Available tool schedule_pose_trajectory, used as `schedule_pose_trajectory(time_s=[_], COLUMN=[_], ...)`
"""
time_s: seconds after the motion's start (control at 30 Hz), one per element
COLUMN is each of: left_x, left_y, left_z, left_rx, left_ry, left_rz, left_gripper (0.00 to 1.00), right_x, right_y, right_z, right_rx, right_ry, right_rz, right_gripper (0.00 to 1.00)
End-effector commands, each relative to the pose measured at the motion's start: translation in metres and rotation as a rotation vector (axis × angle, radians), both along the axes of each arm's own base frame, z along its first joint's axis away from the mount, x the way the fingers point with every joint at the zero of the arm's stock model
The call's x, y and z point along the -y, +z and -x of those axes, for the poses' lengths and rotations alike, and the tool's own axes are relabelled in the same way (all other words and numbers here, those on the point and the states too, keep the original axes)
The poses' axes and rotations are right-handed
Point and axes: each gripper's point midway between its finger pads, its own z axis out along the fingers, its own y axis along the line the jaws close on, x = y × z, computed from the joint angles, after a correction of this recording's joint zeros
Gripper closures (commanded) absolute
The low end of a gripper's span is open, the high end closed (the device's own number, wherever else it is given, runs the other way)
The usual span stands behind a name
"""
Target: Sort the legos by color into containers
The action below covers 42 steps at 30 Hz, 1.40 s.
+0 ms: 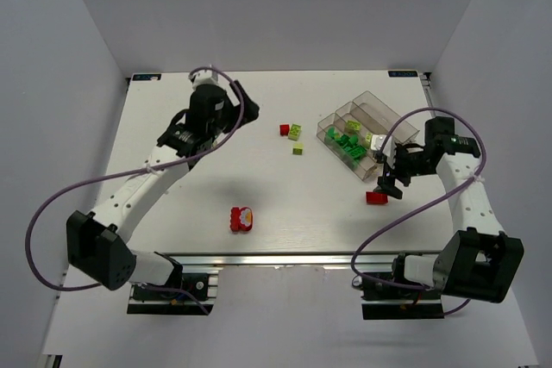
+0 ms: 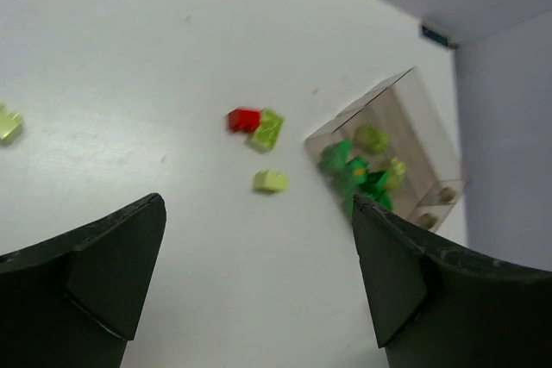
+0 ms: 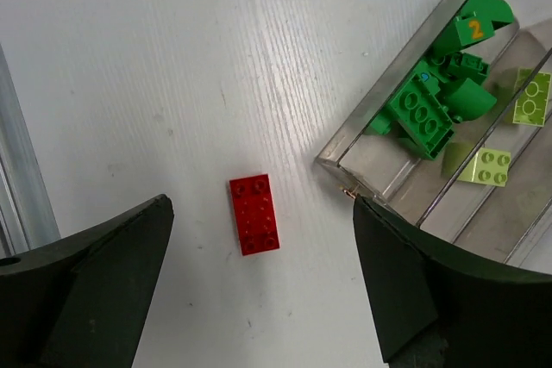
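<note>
Next, my right gripper moves outward, to the left in the top view, and down onto the nearer yellow-green brick (image 1: 297,148), because its sides stand clear of others.
The clear tray (image 1: 369,109) stands at the right, tilted, its containers holding dark green legos (image 1: 348,144) and pale yellow-green ones (image 1: 377,140). My right gripper (image 1: 388,184) hangs open just above a flat red brick (image 3: 254,214) that lies on the table beside the tray's near corner (image 3: 343,165); nothing is between its fingers. Green legos (image 3: 429,102) and yellow-green bricks (image 3: 484,166) show in separate compartments. My left gripper (image 2: 259,213) is open and empty at the far left-centre, facing a small red brick (image 2: 243,119) and two yellow-green bricks (image 2: 269,129) (image 2: 271,180).
A red lump of bricks with a pale patch (image 1: 241,219) lies near the front edge. Another yellow-green brick (image 2: 9,123) sits at the left border of the left wrist view. An aluminium rail (image 3: 21,187) runs along the table's near edge.
</note>
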Motion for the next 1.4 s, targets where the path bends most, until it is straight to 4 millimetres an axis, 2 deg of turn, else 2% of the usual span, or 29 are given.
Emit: schedule_pose_trajectory(time_s=[0.0, 0.03, 0.07, 0.1, 0.13, 0.17, 0.2, 0.23, 0.27, 0.33, 0.37, 0.4, 0.47, 0.5, 0.57, 0.6, 0.67, 0.7, 0.77, 0.83, 0.87, 0.93, 0.97, 1.03, 1.13, 1.37], left_x=[-0.037, -0.046, -0.053, -0.063, -0.071, -0.077, -0.085, -0.09, -0.096, -0.11, -0.114, -0.118, -0.127, -0.13, -0.133, -0.136, -0.138, -0.14, -0.142, -0.143, -0.142, -0.14, -0.14, -0.141, -0.143, -0.147], left_y=[-0.073, -0.085, -0.092, -0.103, -0.11, -0.114, -0.118, -0.118, -0.115, -0.112, -0.108, -0.107, -0.107, -0.107, -0.107, -0.107, -0.106, -0.105, -0.103, -0.102, -0.102, -0.103, -0.104, -0.104, -0.103, -0.104], left_z=[0.033, 0.043, 0.049, 0.058, 0.066, 0.071, 0.077, 0.08, 0.086, 0.093, 0.098, 0.1, 0.107, 0.113, 0.117, 0.121, 0.124, 0.127, 0.129, 0.132, 0.133, 0.135, 0.137, 0.139, 0.143, 0.151], left_rx=[-0.188, -0.219, -0.246, -0.291, -0.313, -0.331, -0.351, -0.352, -0.342, -0.338, -0.326, -0.324, -0.333, -0.338, -0.342, -0.343, -0.342, -0.339, -0.337, -0.335, -0.338, -0.337, -0.342, -0.346, -0.344, -0.346], left_ry=[0.04, 0.057, 0.088, 0.111, 0.134, 0.156, 0.179, 0.195, 0.212, 0.258, 0.272, 0.283, 0.315, 0.322, 0.345, 0.353, 0.376, 0.383, 0.405, 0.416, 0.414, 0.413, 0.412, 0.417, 0.428, 0.446], left_rz=[-0.166, -0.177, -0.182, -0.203, -0.21, -0.207, -0.219, -0.218, -0.208, -0.211, -0.202, -0.202, -0.203, -0.205, -0.192, -0.187, -0.17, -0.163, -0.144, -0.123, -0.114, -0.094, -0.09, -0.085, -0.079, -0.06], left_gripper=[0.02, 0.02, 0.02, 0.02, 0.02, 0.02, 0.02, 0.02, 0.02, 0.02, 0.02, 0.02, 0.02, 0.02, 0.02, 0.02, 0.02, 0.02, 0.02, 0.02, 0.02, 0.02, 0.02, 0.02, 0.02, 0.02], right_x=[-0.001, -0.011, -0.018, -0.023, -0.051, -0.065, -0.076, -0.106, -0.122, -0.148, -0.167, -0.171, -0.186, -0.188, -0.201, -0.209, -0.217, -0.223, -0.225, -0.229, -0.224, -0.223, -0.221, -0.221, -0.218, -0.219], right_y=[0.001, -0.001, 0.005, 0.002, 0.0, 0.009, 0.004, 0.006, 0.009, 0.009, 0.016, 0.004, 0.002, -0.003, -0.011, -0.015, -0.029, -0.024, -0.036, -0.037, -0.048, -0.054, -0.063, -0.067, -0.083, -0.103], right_z=[0.003, 0.004, -0.018, -0.029, -0.027, -0.045, -0.048, -0.042, -0.043, -0.06, -0.065, -0.081, -0.093, -0.113, -0.118, -0.128, -0.133, -0.139, -0.145, -0.151, -0.155, -0.16, -0.161, -0.165, -0.171, -0.172], right_rx=[0.111, 0.055, 0.107, 0.095, 0.004, 0.059, 0.034, 0.023, -0.035, -0.049, -0.113, -0.132, -0.19, -0.208, -0.27, -0.314, -0.372, -0.394, -0.422, -0.44, -0.43, -0.429, -0.429, -0.416, -0.406, -0.416], right_ry=[0.12, 0.078, 0.037, -0.026, -0.113, -0.147, -0.168, -0.132, -0.21, -0.283, -0.386, -0.474, -0.552, -0.691, -0.746, -0.813, -0.851, -0.886, -0.934, -0.974, -1.012, -1.044, -1.06, -1.074, -1.103, -1.112], right_rz=[0.059, 0.032, 0.021, 0.05, 0.012, -0.009, 0.0, -0.015, -0.061, -0.106, -0.178, -0.162, -0.187, -0.193, -0.179, -0.194, -0.189, -0.223, -0.216, -0.234, -0.207, -0.2, -0.18, -0.171, -0.143, -0.122], right_gripper=[0.11, 0.1, 0.11, 0.15, 0.17, 0.19, 0.22, 0.25, 0.26, 0.27, 0.31, 0.32, 0.31, 0.3, 0.27, 0.26, 0.26, 0.25, 0.24, 0.24, 0.24, 0.26, 0.26, 0.27, 0.28, 0.3])
